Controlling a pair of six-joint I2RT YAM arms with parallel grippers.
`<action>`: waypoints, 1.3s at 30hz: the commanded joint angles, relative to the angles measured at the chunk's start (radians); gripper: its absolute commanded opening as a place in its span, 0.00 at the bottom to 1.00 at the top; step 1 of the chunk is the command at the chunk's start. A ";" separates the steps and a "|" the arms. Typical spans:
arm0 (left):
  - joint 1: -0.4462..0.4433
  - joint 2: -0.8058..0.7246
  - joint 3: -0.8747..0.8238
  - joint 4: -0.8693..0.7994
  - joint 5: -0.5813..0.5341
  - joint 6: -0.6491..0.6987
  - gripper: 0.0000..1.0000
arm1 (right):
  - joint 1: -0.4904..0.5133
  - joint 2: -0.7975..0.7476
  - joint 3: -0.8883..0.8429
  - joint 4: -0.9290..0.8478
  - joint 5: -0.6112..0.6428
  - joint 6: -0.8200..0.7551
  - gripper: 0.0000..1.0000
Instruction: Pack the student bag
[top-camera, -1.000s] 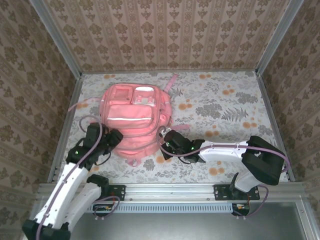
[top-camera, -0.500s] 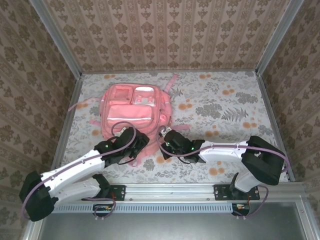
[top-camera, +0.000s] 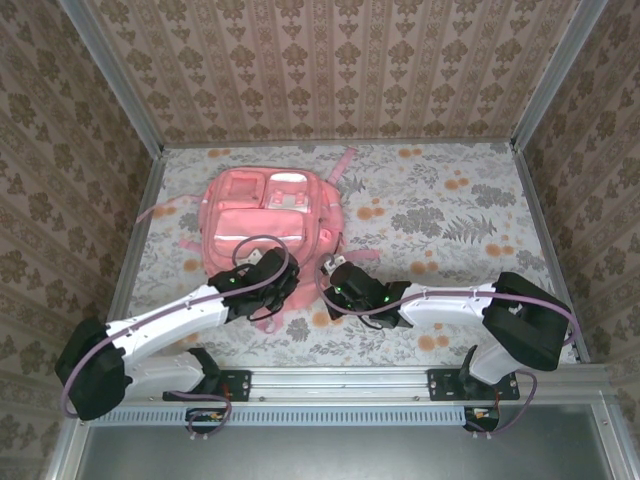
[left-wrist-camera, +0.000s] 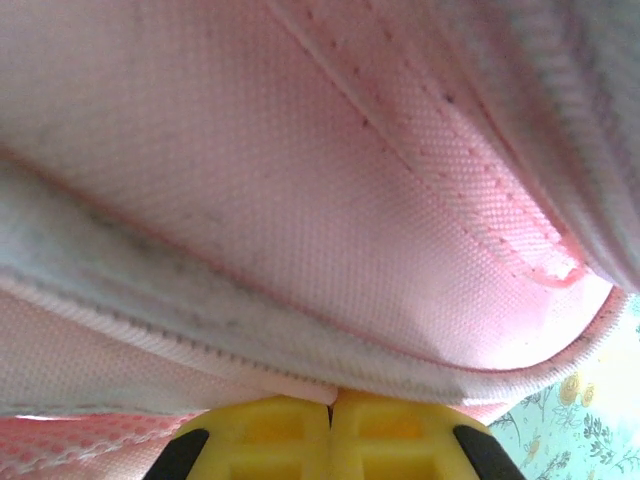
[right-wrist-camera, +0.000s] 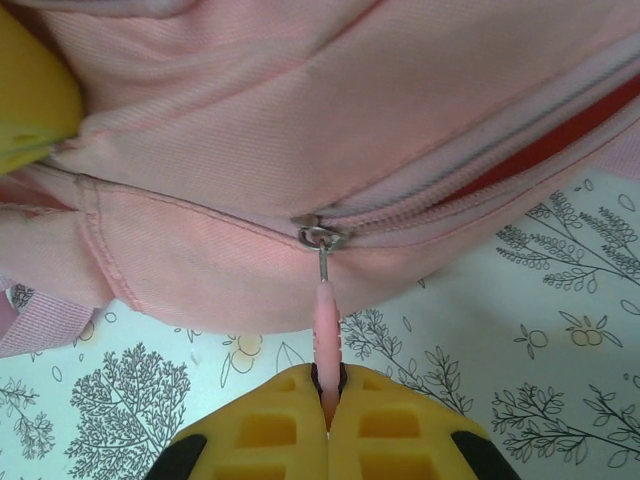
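Note:
The zipper pull goes outward along the bag's side in my right gripper next and is then released, since the zip's open part lies outward of the gripper.
The student bag lies flat on the floral table, pink, with front zip pockets and a pale stripe. My left gripper is at its near edge. In the left wrist view the yellow fingertips are shut together, and my left gripper pinches a thin fold of the bag's pink seam. My right gripper is at the bag's near right corner. It is shut on the pink zipper pull, which hangs from the metal slider of a partly open zip.
The floral tablecloth is walled by metal rails and patterned panels. A pink strap trails from the bag's far right and another from its left. A yellow finger of the left gripper shows beside the bag in the right wrist view.
My left arm has swung from the bag's left side round to its near edge, and its jaws have shut there. The right gripper has kept still on the zipper pull.

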 joint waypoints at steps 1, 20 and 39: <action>0.000 -0.079 0.021 -0.128 -0.116 0.012 0.00 | -0.023 -0.032 -0.013 -0.029 0.066 -0.007 0.00; 0.002 -0.381 -0.027 -0.346 -0.162 0.032 0.00 | -0.345 0.212 0.117 -0.004 -0.022 -0.113 0.00; 0.000 0.082 0.146 0.179 0.093 0.205 0.00 | -0.500 0.099 0.250 -0.157 -0.051 -0.146 0.54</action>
